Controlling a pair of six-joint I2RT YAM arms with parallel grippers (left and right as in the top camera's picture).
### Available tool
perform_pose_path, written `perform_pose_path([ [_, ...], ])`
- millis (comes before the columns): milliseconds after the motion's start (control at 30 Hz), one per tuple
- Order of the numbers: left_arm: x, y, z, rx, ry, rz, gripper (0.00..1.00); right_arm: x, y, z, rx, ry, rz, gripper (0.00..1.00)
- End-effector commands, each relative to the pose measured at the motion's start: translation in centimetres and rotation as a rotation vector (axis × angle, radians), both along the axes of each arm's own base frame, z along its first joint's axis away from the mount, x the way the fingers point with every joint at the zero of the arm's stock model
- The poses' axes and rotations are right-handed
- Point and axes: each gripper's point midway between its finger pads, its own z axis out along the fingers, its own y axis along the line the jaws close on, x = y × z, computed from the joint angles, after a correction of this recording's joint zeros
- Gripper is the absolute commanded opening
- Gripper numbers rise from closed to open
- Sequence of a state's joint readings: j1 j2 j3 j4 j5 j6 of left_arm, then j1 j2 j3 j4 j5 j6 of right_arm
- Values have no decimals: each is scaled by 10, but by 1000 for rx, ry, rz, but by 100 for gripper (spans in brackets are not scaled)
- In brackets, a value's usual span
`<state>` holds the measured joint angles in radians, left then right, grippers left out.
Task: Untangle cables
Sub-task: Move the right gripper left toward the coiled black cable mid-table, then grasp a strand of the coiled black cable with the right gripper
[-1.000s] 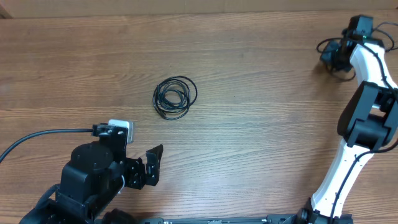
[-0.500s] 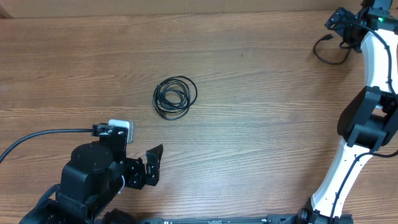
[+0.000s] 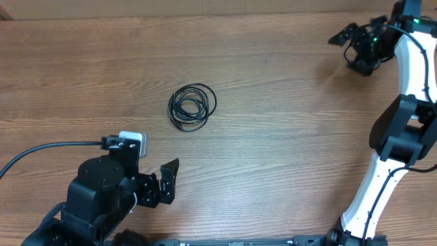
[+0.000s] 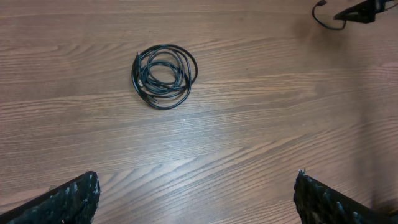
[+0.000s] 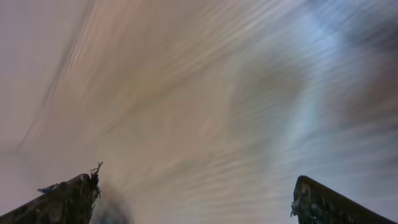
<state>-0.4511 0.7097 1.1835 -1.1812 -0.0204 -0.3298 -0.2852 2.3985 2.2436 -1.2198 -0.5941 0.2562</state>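
Note:
My open right gripper will swing left in the overhead view, down onto the far, looped black coil's facing edge.
A coil of thin black cables (image 3: 192, 106) lies on the wooden table left of centre, and the left wrist view has this coil (image 4: 163, 76) at upper left. Another thin cable (image 4: 320, 20) curves on the wood at the far right, next to my right gripper. In the overhead view that cable is hidden among the gripper's dark parts. My right gripper (image 3: 348, 49) hovers open at the table's far right corner, and its blurred wrist view (image 5: 196, 180) has only wood between the fingers. My left gripper (image 3: 168, 181) stands open and empty near the front edge, well short of the coil (image 4: 196, 186).
The right arm's white links (image 3: 389, 171) run up the right side. The left arm's black base and its thick cable (image 3: 41, 152) fill the front left corner. A wall edge (image 3: 205, 8) borders the far side of the table.
The right gripper opened and left a cable loop on the table at the far right, then swung up and to the left. The left arm and the coil have not moved.

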Motion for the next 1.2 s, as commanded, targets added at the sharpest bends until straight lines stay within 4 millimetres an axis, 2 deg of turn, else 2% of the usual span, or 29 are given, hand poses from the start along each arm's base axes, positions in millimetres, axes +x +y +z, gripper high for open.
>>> perform_pose_path([
  [0,1,2,-1,21,-8,-4,99,-13,68,27,146,-79,239,100],
  [200,2,1,-1,21,-9,-4,99,-53,147,23,155,0,487,100],
  [467,2,2,-1,21,-9,-3,100,-98,243,0,-11,96,740,100],
  [667,2,1,-1,21,-9,-4,100,-125,292,-12,-97,103,878,100],
  [867,2,2,-1,22,-8,-3,99,-139,338,-21,-101,69,925,100],
  [1000,2,2,-1,22,-8,-4,100,-136,360,-27,-104,33,903,98],
  [1167,2,1,-1,21,-8,-4,100,-126,369,-35,-166,-6,867,83],
])
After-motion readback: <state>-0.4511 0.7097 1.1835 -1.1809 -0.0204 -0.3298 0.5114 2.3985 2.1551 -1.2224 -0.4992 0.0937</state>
